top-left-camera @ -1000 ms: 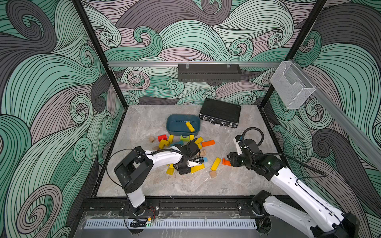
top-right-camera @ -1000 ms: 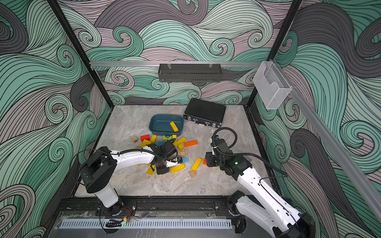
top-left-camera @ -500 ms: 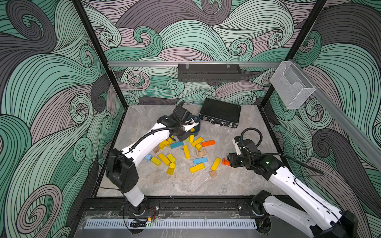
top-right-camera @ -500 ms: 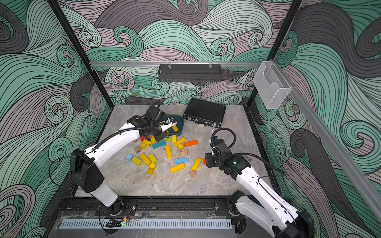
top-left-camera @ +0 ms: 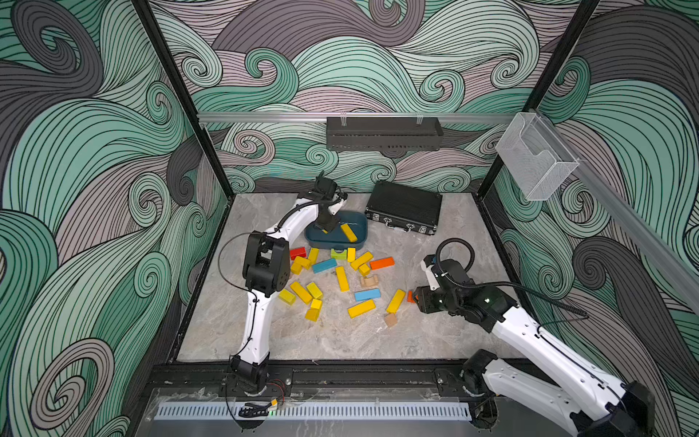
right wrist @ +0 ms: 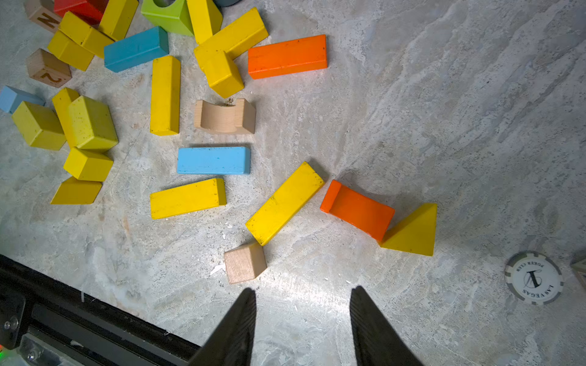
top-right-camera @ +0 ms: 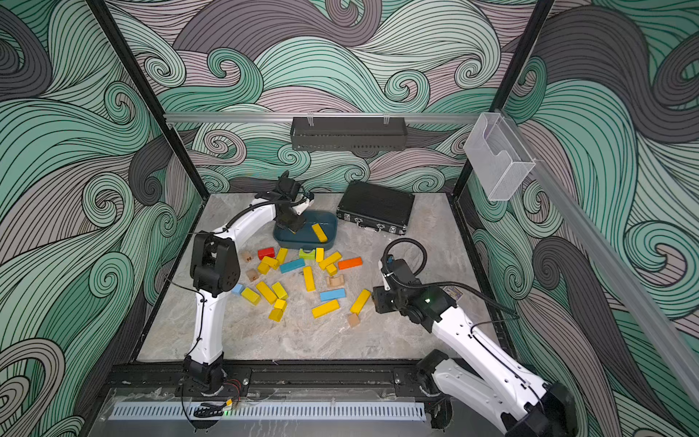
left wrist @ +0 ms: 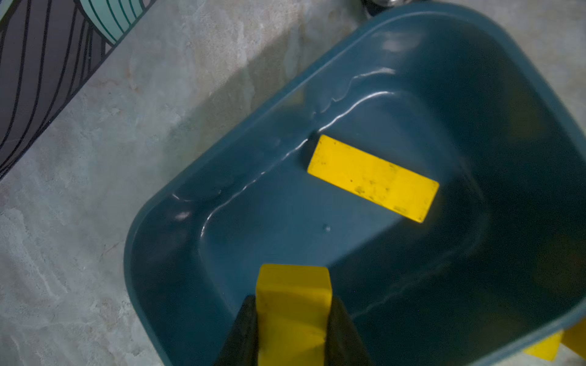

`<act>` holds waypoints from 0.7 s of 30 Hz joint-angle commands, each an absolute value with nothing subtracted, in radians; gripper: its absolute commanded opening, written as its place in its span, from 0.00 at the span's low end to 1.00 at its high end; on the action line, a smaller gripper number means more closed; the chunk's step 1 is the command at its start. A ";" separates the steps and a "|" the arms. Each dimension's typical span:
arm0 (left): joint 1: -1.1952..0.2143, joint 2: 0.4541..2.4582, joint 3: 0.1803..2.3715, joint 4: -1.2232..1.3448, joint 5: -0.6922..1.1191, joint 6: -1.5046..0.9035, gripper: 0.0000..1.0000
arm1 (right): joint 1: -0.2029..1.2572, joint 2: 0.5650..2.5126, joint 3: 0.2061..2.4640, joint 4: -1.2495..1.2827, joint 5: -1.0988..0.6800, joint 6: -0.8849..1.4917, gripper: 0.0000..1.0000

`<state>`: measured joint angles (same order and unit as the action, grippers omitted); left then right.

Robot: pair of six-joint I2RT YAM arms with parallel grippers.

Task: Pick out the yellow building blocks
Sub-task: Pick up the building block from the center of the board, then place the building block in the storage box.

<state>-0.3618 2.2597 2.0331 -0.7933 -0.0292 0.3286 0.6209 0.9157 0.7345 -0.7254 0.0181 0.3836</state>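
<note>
My left gripper lowers into the dark blue tray [left wrist: 507, 158] and releases the yellow block next, since the tray's bare bottom [left wrist: 297, 239] beside the yellow bar lies below it.
Several yellow building blocks [top-left-camera: 342, 278] lie scattered mid-table among other colours, seen in both top views. One yellow bar [left wrist: 372, 179] lies inside the dark blue tray [top-left-camera: 333, 246]. My left gripper [left wrist: 293, 298] hangs over that tray [left wrist: 507, 158], shut on a yellow block [left wrist: 293, 285] that stands out past its fingertips. My right gripper [right wrist: 302, 291] is open and empty above bare table. Just beyond it lie a yellow bar [right wrist: 284, 202], an orange block [right wrist: 358, 209] and a yellow wedge [right wrist: 412, 234].
A black case [top-left-camera: 403, 207] sits behind the tray on the right. Blue [top-left-camera: 367, 294], orange [top-left-camera: 382, 263], red [top-left-camera: 297, 252], lime-green arch [top-left-camera: 338, 253] and bare wooden blocks [right wrist: 244, 262] mix with the yellow ones. A poker chip [right wrist: 533, 277] lies near the right gripper.
The left arm has swung from the block pile back to the blue tray, carrying a yellow block. The right arm has barely moved.
</note>
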 commanded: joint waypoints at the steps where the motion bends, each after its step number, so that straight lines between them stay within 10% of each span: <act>1: -0.356 2.307 2.115 -0.809 -0.017 0.306 0.07 | 0.644 0.912 0.755 -0.763 0.017 0.413 0.50; 9: -0.351 2.422 2.167 -0.780 -0.033 0.347 0.15 | 0.706 0.979 0.767 -0.738 0.044 0.412 0.50; 21: -0.352 2.332 2.189 -0.856 -0.030 0.332 0.67 | 0.792 1.196 0.915 -0.656 0.071 0.369 0.53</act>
<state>-0.3557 2.4256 2.1468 -0.8085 -0.0315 0.3424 0.7708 1.1587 0.8783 -0.6941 0.0505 0.3870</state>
